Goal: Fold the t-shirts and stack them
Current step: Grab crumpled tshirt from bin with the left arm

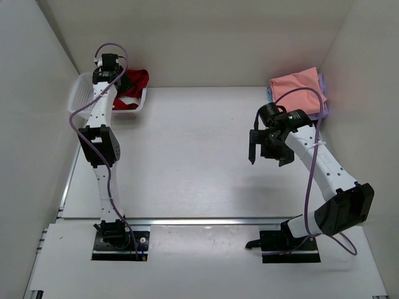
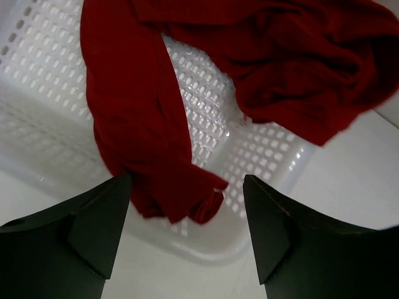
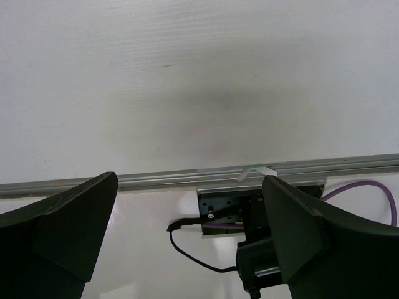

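Observation:
I need to lower my left gripper into the mesh basket (image 1: 81, 94) next, onto the narrow part of the dark red t-shirt (image 1: 134, 86), because that part of the t-shirt is below the gripper's open fingers.
A dark red t-shirt (image 1: 134, 86) lies crumpled in the white mesh basket (image 1: 81, 94) at the back left, partly draped over its rim. In the left wrist view the red shirt (image 2: 156, 124) hangs over the basket wall (image 2: 262, 156). My left gripper (image 2: 187, 212) is open and empty just above the shirt's hanging fold. A stack of folded shirts sits at the back right: salmon pink (image 1: 296, 87) on top, lavender (image 1: 323, 103) and a teal edge (image 1: 269, 94) below. My right gripper (image 1: 267, 152) is open and empty above the table; its wrist view (image 3: 190, 212) shows mostly table.
The table's near metal rail (image 3: 156, 179) and the right arm's base mount (image 3: 237, 215) with a black cable show in the right wrist view. White walls enclose the table on the left, back and right. Purple cables run along both arms.

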Controlling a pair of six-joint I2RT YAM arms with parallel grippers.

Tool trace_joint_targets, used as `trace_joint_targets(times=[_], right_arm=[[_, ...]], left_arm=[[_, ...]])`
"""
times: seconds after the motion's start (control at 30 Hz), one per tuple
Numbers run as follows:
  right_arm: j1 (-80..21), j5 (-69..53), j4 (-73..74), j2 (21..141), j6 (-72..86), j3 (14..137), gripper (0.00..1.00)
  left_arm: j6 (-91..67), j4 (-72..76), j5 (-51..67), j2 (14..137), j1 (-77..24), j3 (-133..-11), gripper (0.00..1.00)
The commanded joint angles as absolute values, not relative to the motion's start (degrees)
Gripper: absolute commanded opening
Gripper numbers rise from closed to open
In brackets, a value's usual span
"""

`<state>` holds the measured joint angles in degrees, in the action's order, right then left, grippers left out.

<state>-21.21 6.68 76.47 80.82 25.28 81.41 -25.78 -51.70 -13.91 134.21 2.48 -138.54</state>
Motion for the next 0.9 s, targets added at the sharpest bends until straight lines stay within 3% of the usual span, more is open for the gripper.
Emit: trace_joint_targets(times=[0.0, 0.13, 0.23, 0.27, 0.3, 0.37, 0.5, 0.6, 0.87], right_arm=[[-20.3, 6.9, 77.2, 81.5, 25.0, 81.9, 0.99], [-19.4, 7.0, 76.7, 83.3, 25.0, 82.5, 1.0], [-18.4, 7.0, 76.7, 84.3, 24.9, 83.0, 0.99], [-18.0, 7.1, 77.0, 84.9, 24.7, 82.9, 0.99], [-18.1, 6.9, 76.7, 84.9, 24.5, 83.0, 0.99], [-18.2, 7.1, 76.9, 85.6, 24.5, 83.4, 1.0], [-18.7, 6.9, 76.8, 87.0, 24.4, 84.0, 0.99], [-19.1, 7.2, 76.8, 87.7, 23.9, 85.0, 0.99], [-21.4, 7.9, 75.9, 87.9, 24.1, 85.3, 0.99]], left_arm=[[-26.8, -49.6, -10.0, 139.3, 2.8, -141.9, 0.84], [-29.4, -49.7, -8.3, 145.4, 3.5, -143.3, 0.83], [-30.7, -49.7, -5.7, 148.3, 3.2, -143.9, 0.75], [-30.7, -49.9, -4.9, 149.1, 3.7, -144.6, 0.61], [-31.8, -49.8, -3.9, 150.0, 3.5, -144.8, 0.55], [-32.7, -49.7, -3.9, 150.4, 4.0, -146.2, 0.29], [-33.2, -46.8, -4.3, 147.8, 4.9, -146.3, 0.06], [-32.9, -43.8, -4.3, 143.7, 4.7, -145.5, 0.0], [-31.7, -37.5, -4.9, 125.5, 3.9, -139.0, 0.0]])
